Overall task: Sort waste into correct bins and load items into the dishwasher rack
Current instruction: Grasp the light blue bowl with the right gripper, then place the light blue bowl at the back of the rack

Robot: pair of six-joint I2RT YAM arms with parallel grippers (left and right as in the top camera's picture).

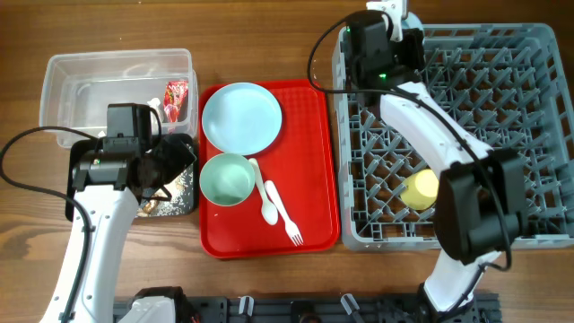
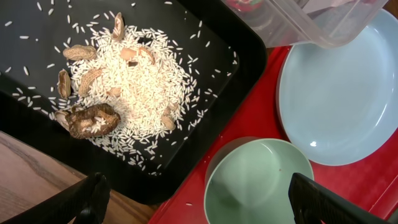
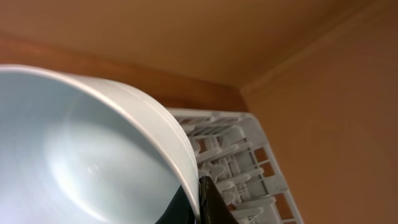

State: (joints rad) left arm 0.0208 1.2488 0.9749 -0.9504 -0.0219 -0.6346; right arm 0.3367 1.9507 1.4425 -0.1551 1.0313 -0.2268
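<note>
The yellow cup (image 1: pixel 420 188) sits well clear, so my right gripper should next move down toward the rack's far corner (image 1: pixel 344 45) by the red tray and release the bowl.
My left gripper (image 1: pixel 175 163) (image 2: pixel 199 208) is open and empty, hovering over the near edge of the black tray (image 2: pixel 37 37) and the pale green bowl (image 1: pixel 226 178) (image 2: pixel 258 186). White rice with brown bits (image 2: pixel 137 87) lies in the black tray. My right gripper (image 1: pixel 395 31) (image 3: pixel 204 202) is shut on the rim of the pale blue bowl (image 3: pixel 81 155), held tilted at the far left of the grey dishwasher rack (image 1: pixel 502 90). The yellow cup (image 1: pixel 420 188) sits in the rack. The pale blue plate (image 1: pixel 241 117), white spoon (image 1: pixel 265 193) and fork (image 1: pixel 285 215) lie on the red tray. The red wrapper (image 1: pixel 177 97) lies in the clear tub (image 1: pixel 63 90).
The flat red tray (image 1: pixel 314 161) lies between the bins and the rack. The black tray (image 1: pixel 184 202) is largely hidden under my left arm in the overhead view. A white crumpled tissue lies in the clear tub beside the red wrapper.
</note>
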